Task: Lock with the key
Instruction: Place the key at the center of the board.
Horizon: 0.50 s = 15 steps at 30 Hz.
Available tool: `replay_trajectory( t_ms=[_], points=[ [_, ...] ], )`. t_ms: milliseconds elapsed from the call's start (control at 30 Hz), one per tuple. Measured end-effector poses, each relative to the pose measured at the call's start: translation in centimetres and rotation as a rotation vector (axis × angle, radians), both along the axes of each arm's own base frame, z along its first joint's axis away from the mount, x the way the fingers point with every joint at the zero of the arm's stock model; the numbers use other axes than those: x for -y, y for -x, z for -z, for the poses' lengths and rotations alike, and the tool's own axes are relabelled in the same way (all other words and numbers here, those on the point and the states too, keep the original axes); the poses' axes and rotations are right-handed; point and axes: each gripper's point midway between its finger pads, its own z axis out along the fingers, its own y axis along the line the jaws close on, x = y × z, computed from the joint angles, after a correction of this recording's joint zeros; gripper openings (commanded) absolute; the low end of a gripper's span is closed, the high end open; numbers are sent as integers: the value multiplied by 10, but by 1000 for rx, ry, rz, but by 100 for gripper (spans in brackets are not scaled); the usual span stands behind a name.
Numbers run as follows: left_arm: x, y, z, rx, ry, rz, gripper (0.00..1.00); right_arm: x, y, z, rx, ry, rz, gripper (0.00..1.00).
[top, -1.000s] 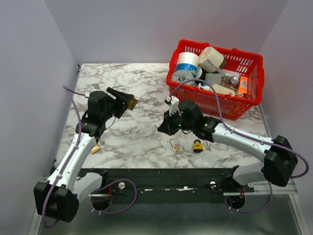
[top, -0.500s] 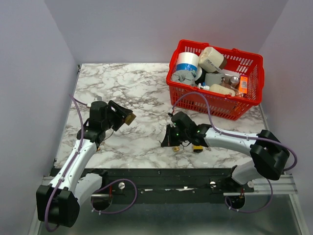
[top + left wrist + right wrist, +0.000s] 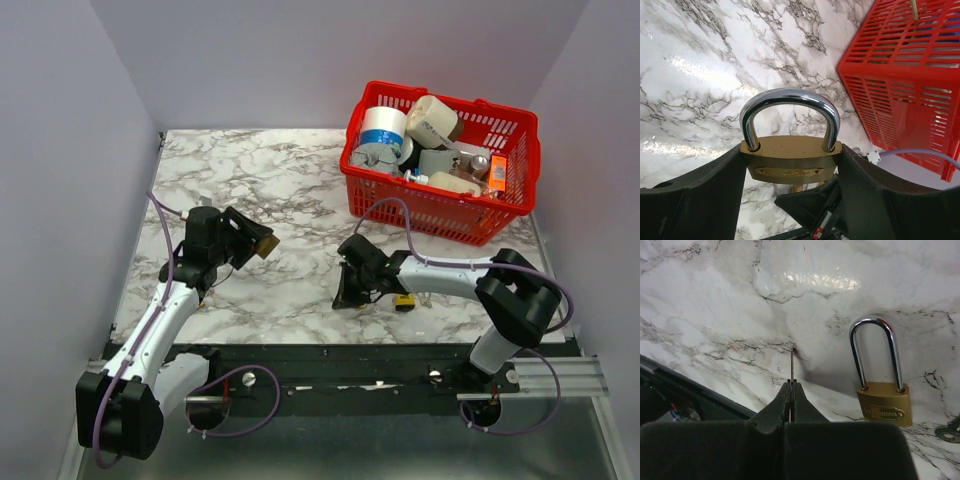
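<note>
Next, my left gripper turns and lowers back toward the black bar and releases the brass padlock on the bare marble [image 3: 298,300] beside the key, since that patch is empty.
My left gripper [image 3: 254,241] is shut on a brass padlock [image 3: 266,245] with a silver shackle and holds it above the left half of the marble table. In the left wrist view the padlock [image 3: 790,167] sits between the fingers with its shackle closed and pointing away. My right gripper [image 3: 346,294] is shut on a thin key [image 3: 792,364], seen edge-on and sticking out past the fingertips, low over the table. A second brass padlock [image 3: 883,402] lies flat on the table just right of the key.
A red basket [image 3: 432,211] with tape rolls and other items stands at the back right. A small yellow and black padlock [image 3: 404,300] lies by the right forearm. The table's near edge and black rail [image 3: 685,385] are close to the right gripper.
My right gripper has moved down towards the near edge and lower to the table, beside the lying padlock. My left gripper has drawn back slightly with its padlock.
</note>
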Motion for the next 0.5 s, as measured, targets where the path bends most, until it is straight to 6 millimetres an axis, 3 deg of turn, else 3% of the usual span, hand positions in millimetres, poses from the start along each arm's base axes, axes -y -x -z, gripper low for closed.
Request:
replay_trajectory(
  t_ms=[233, 500],
  points=[
    [0, 4, 2, 3, 14, -3, 7, -7, -5, 3, -34, 7, 43, 2],
    [1, 11, 17, -36, 11, 9, 7, -11, -1, 10, -64, 25, 50, 27]
  ],
)
